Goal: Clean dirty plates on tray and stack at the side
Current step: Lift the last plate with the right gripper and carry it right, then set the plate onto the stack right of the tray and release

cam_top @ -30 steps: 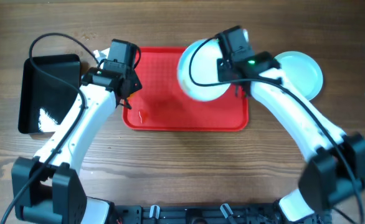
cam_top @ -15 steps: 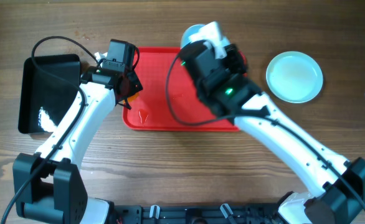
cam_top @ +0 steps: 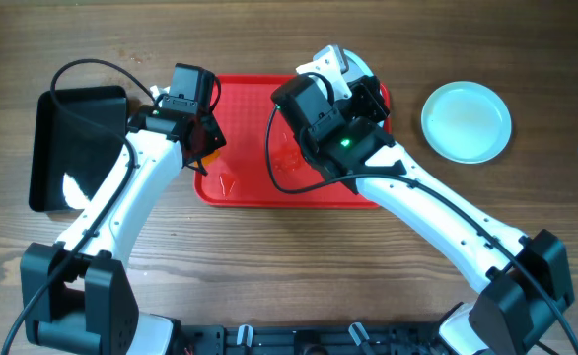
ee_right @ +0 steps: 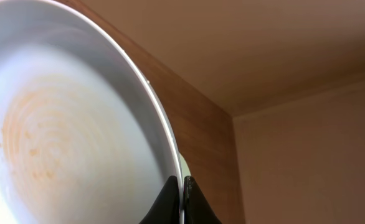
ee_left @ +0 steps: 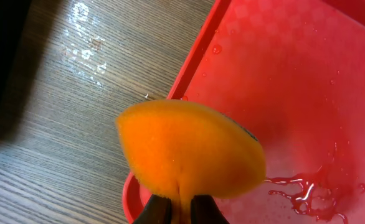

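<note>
The tilted plate swings past the tray's rim with my right gripper and turns level next, before it comes down onto the second plate point(cam_top: 467, 121).
My right gripper point(ee_right: 184, 186) is shut on the rim of a pale plate point(ee_right: 76, 124) and holds it tilted steeply. The plate's face has a ring-shaped brown-yellow smear point(ee_right: 27, 146). In the overhead view this gripper point(cam_top: 330, 71) is above the back of the red tray point(cam_top: 250, 192), and its wrist hides most of the plate. My left gripper point(ee_left: 182, 208) is shut on an orange sponge point(ee_left: 189, 152) over the tray's left rim point(ee_left: 198, 59); it also shows in the overhead view point(cam_top: 200, 143). A second plate point(cam_top: 467, 120) lies flat on the table right of the tray. A third plate is out of view.
A black glossy bin point(cam_top: 77, 148) stands left of the tray. Water is pooled on the tray point(ee_left: 307, 186), and drops lie on the wooden table point(ee_left: 86, 46) by its left rim. The right arm point(cam_top: 437, 217) crosses the tray's front right corner.
The right arm has swung left over the tray and turned the plate from face-up to steeply tilted. The left arm and sponge have not moved.
</note>
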You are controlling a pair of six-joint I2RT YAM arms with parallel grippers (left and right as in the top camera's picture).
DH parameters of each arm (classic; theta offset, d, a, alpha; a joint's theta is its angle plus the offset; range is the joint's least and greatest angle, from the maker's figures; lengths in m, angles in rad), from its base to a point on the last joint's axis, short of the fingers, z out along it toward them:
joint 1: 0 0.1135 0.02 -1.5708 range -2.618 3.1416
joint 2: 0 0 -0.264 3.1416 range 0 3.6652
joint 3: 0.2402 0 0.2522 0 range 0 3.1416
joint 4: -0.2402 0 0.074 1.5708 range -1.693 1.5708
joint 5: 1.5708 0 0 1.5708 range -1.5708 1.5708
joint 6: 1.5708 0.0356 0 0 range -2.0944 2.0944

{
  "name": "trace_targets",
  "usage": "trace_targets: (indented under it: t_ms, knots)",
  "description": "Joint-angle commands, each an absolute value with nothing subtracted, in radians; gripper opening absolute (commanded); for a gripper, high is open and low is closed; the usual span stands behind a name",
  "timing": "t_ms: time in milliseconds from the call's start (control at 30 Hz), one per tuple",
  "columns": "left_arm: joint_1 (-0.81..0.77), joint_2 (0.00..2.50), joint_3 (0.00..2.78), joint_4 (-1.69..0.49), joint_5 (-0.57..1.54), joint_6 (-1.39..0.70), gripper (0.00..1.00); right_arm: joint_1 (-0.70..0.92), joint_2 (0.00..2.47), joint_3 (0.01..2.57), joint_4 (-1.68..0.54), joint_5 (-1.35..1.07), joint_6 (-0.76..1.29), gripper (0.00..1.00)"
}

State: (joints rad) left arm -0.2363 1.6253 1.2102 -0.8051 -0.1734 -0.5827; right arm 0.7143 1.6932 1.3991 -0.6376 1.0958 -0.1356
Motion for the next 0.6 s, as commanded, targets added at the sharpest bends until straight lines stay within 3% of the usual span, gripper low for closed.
trace_targets:
  t_ms: [0,233,467,567]
  knots:
    - [-0.233,1.633,1.210,-0.806,-0.165,-0.592,0.04,0.692,1.696,1.395,-0.696,0.957,0.004,0.04]
    - [-0.233,1.633,1.210,-0.813,-0.164,-0.592,0.04,0.422,1.662,1.395,-0.791,0.445,0.192,0.04]
    - [-0.233,1.633,1.210,-0.813,-0.152,-0.591,0.04,-0.111,1.633,1.393,-0.790,-0.041,0.195,0.04]
    - [-0.233,1.633,1.210,-0.812,-0.150,-0.592,0.04,-0.298,1.647,1.378,-0.774,-0.144,0.248,0.04]
